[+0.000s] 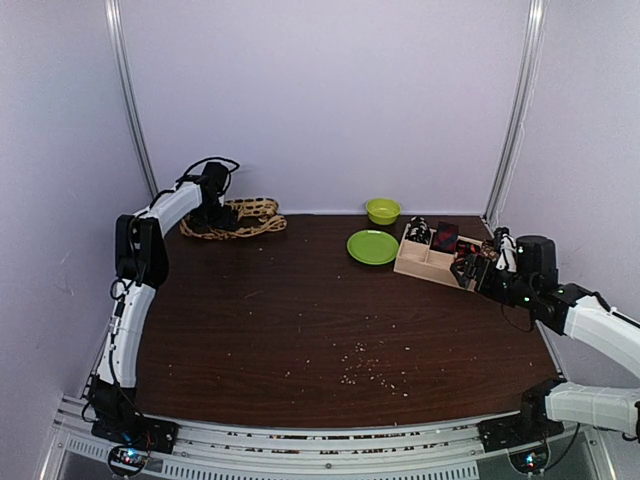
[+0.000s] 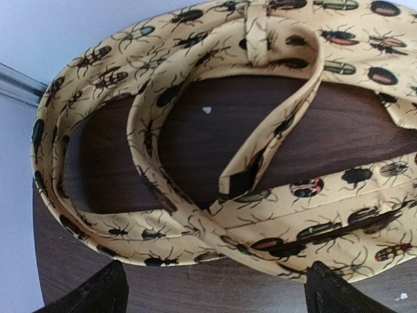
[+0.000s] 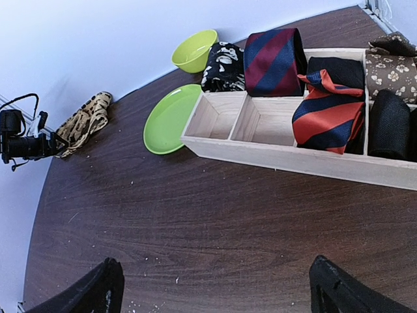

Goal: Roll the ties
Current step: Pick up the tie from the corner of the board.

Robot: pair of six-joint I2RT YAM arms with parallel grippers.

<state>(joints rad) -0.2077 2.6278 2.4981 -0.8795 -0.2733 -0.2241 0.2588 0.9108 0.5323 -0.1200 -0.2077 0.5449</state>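
Note:
My left gripper needs to turn along the tan tie next and go down onto its bend (image 1: 187,230) (image 2: 51,177), because the rounded end of the loop lies there.
A long tan tie (image 2: 195,225) printed with dark beetles lies in loose loops at the table's far left corner (image 1: 248,217), small in the right wrist view (image 3: 85,120). My left gripper (image 2: 215,290) hovers open just in front of it, nothing between its fingertips (image 2: 104,290). Other ties sit rolled in a wooden tray (image 3: 287,156): a maroon-navy striped one (image 3: 272,59), a red-blue striped one (image 3: 329,117), a black-white one (image 3: 223,65) and a black one (image 3: 391,124). My right gripper (image 3: 215,287) stands open over bare table before the tray (image 1: 425,262).
A green plate (image 1: 372,247) and a green bowl (image 1: 383,210) sit left of the tray. White crumbs (image 1: 365,365) are scattered over the near middle of the dark table. Pale walls close in the back and both sides.

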